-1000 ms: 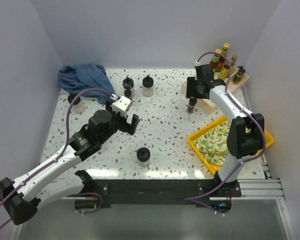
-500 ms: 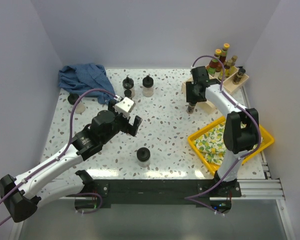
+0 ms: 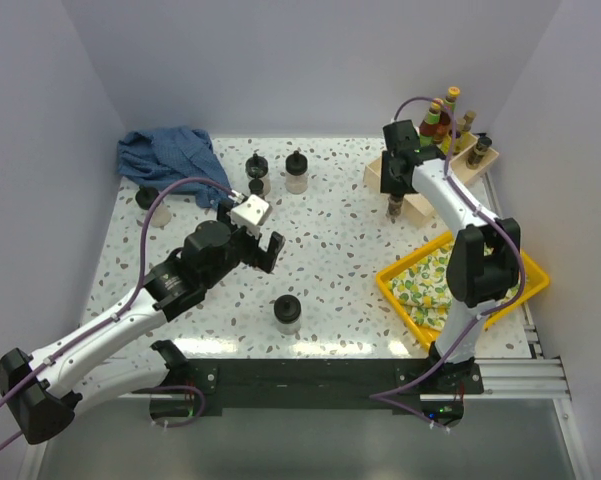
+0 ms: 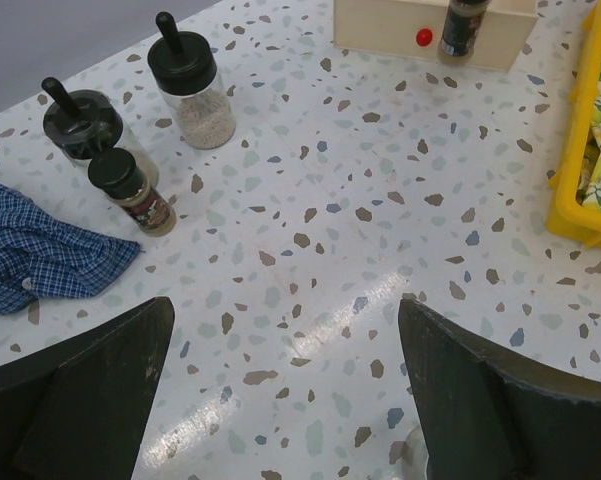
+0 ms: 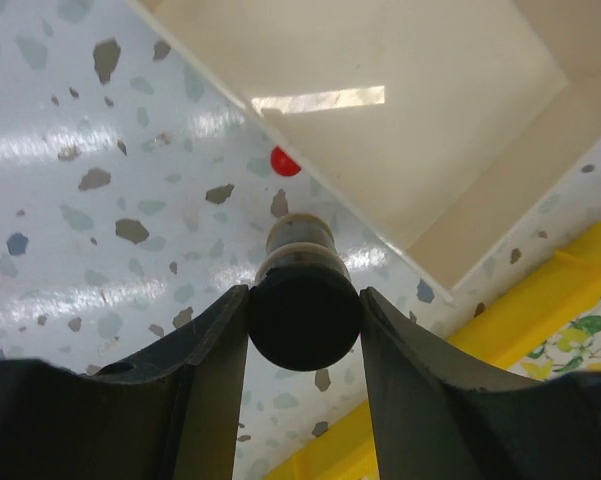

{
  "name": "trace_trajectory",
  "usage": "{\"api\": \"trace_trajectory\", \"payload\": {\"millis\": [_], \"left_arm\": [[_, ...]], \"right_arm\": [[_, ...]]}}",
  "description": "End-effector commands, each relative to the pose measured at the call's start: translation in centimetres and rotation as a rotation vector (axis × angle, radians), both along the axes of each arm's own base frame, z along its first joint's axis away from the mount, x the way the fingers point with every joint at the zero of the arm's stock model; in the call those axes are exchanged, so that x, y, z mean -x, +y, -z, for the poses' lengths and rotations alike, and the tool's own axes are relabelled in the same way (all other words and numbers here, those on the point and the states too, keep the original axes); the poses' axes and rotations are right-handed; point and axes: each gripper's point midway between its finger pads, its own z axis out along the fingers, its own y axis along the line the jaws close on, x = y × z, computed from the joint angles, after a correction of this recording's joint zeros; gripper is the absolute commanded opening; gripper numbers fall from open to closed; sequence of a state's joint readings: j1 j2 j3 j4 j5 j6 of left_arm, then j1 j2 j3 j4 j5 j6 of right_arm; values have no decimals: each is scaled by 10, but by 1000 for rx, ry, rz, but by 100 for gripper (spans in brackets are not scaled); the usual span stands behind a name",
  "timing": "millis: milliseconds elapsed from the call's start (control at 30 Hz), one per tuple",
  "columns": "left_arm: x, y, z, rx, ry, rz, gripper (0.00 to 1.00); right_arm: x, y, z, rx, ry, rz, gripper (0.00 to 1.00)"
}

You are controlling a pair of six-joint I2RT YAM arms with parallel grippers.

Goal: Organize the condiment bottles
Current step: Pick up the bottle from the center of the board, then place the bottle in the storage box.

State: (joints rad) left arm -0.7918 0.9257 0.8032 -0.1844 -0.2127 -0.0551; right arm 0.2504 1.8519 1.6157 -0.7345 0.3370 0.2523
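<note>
The robot should lift its right gripper across to the gripper's right in the top view, then lower it and release in the free space beside the tray's standing shaker.
My right gripper (image 3: pixel 394 196) is shut on the black cap of a small dark shaker (image 3: pixel 395 209), both fingers pressed against the cap (image 5: pixel 303 310). The shaker hangs upright just in front of the beige divided tray (image 3: pixel 421 208), near its red dot (image 5: pixel 284 161). I cannot tell whether its base touches the table. Slim sauce bottles (image 3: pixel 437 120) stand in the tray's back slots. My left gripper (image 3: pixel 259 246) hovers open over mid-table with nothing between its fingers (image 4: pixel 90 400). Black-lidded jars (image 4: pixel 192 88) and a little shaker (image 4: pixel 136 190) stand at the back left. Another jar (image 3: pixel 287 313) stands near the front.
A yellow tray (image 3: pixel 395 285) lined with lemon-print cloth lies at the right front, its rim (image 4: pixel 580 150) showing in the left wrist view. A blue checked cloth (image 3: pixel 166 155) is bunched at the back left, with a jar (image 3: pixel 152 206) beside it.
The right gripper's fingers have shut on the shaker's cap and carried it slightly right, to the tray's front wall. The left arm has shifted only a little.
</note>
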Motion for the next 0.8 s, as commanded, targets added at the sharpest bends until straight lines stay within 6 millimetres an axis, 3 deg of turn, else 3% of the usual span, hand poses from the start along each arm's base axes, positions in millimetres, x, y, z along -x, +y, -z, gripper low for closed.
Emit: {"api": "trace_trajectory", "payload": {"millis": [0,200,300,467,533,667,767], "left_arm": [[1,-6,-5,-5,-24,29,100],[2,-7,-6,-4,-24,32,100],[3,-7,-6,-4,-23,36,100],[4,-10,-7,1,-21,49,100],[5,-11,-6,1,-17,57,100],[6,-12,-4,-5,-12,60,100],[6,-13,-2,-9,-9,63,100]], "right_arm": [[-25,-24,-94,25,-217,165,0],[-46,-73,-127,-17,-339,447,0],[-55,-95,-133,-42,-385,554,0],[-70,-122,-125,-54,-445,729,0],[-68,-136,-136,-28,-519,848,0],[-69,-156,-138,-1,-601,970,0],[-77,-169,-129,-55,-630,1023,0]]}}
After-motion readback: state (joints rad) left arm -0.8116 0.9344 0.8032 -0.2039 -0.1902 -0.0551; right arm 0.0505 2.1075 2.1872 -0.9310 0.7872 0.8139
